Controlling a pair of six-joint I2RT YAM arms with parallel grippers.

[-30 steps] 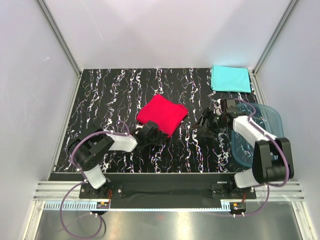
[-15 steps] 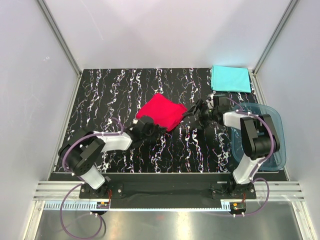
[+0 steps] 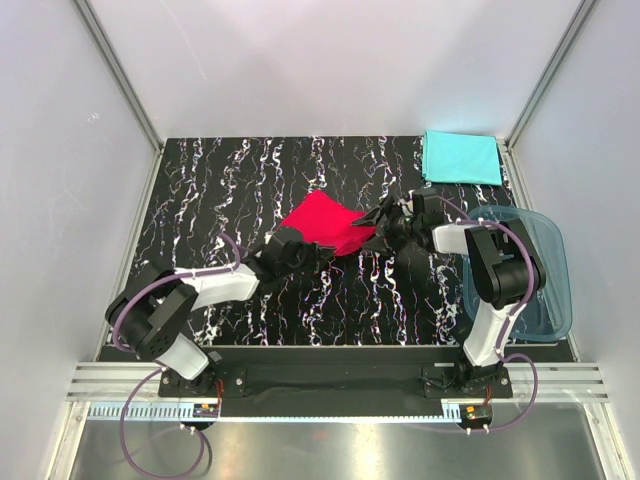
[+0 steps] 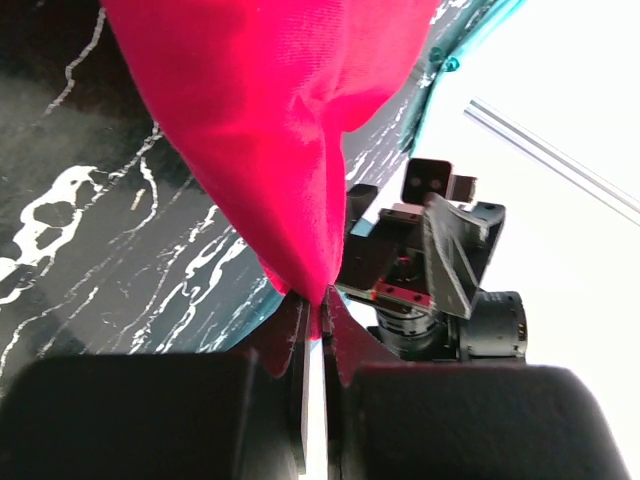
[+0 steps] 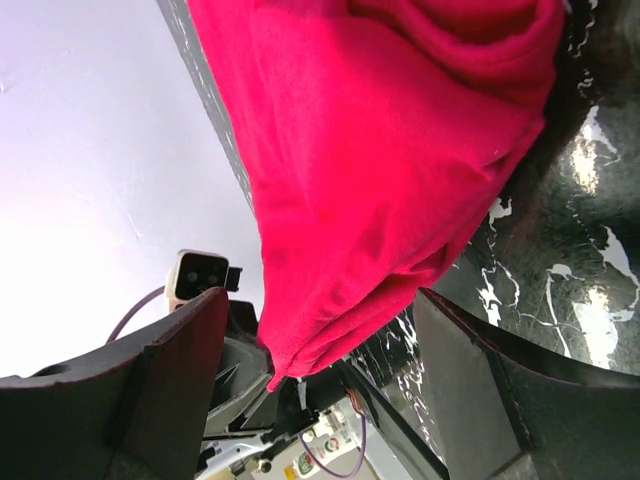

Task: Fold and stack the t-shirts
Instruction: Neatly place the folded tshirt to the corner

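I should lower my right gripper next, onto the red t-shirt's bunched side edge (image 3: 366, 236) (image 5: 480, 165), because it lies ahead of my fingers, toward the right in the wrist view.
The red t-shirt (image 3: 325, 220) lies folded in the middle of the black marbled table (image 3: 220, 190). My left gripper (image 3: 298, 243) is at its near-left corner; in the left wrist view (image 4: 315, 305) it is shut on a pinch of red cloth (image 4: 270, 130), which rises from the table. My right gripper (image 3: 376, 224) is at the shirt's right corner. In the right wrist view it (image 5: 330, 350) is open, with the red shirt (image 5: 380, 170) ahead of the fingers (image 5: 175, 370). The turquoise t-shirt (image 3: 460, 157) lies folded flat at the far right corner.
A translucent blue plastic tub (image 3: 535, 275) stands at the table's right edge beside the right arm. White walls with metal frame posts (image 3: 115, 75) close in the table on three sides. The right arm's wrist (image 4: 440, 255) faces my left gripper closely.
My right gripper has moved in onto the red shirt, leftwards from beside the tub to its right corner; the left, already at its near-left corner, has risen with the cloth. The shirt's edges have lifted and bunched.
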